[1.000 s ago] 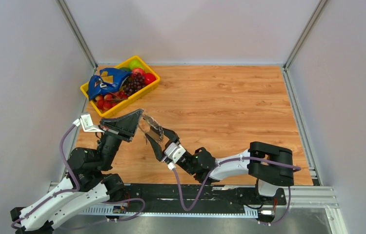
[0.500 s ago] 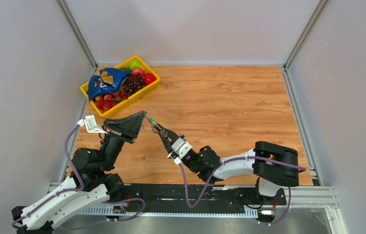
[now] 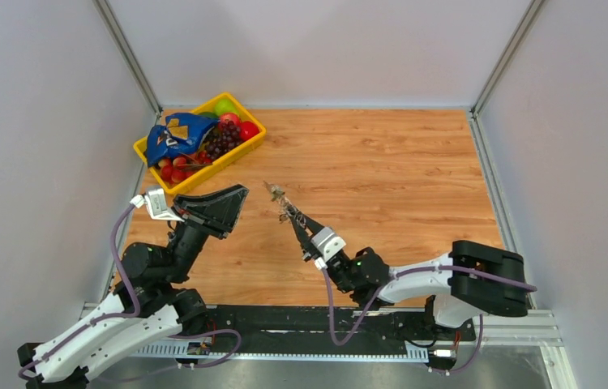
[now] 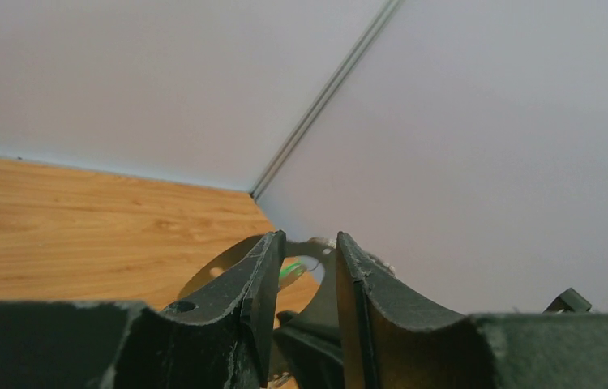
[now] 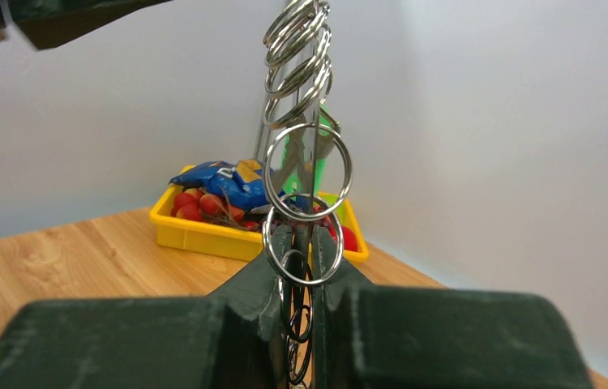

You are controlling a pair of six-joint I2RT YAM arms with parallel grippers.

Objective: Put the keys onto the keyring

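My right gripper next tilts down and lowers outward to release the keyring point(image 3: 282, 204) onto the bare wood, which lies empty below and outward of its fingers.
My right gripper point(image 3: 296, 220) is shut on the keyring point(image 3: 282, 204), which it holds up above the table, pointing toward the left arm. In the right wrist view the keyring point(image 5: 309, 166) is a flat band seen edge-on, strung with several silver split rings, rising from between the fingers of the right gripper point(image 5: 301, 237). A tiny green key piece point(image 5: 291, 158) shows behind the rings. My left gripper point(image 3: 240, 194) is raised to the left of the keyring, a gap apart. In the left wrist view the left gripper point(image 4: 307, 243) is slightly open and empty; the grey band point(image 4: 323, 301) and green piece point(image 4: 292, 269) show beyond it.
A yellow basket point(image 3: 246, 147) of fruit with a blue snack bag point(image 3: 173, 134) stands at the back left; it also shows in the right wrist view point(image 5: 203, 235). Grey walls close in the wooden table point(image 3: 382, 170) on three sides.
My right gripper has moved right and away with the keyring. The keyring was against the left gripper's tips; now a gap separates them. The left arm has barely moved.
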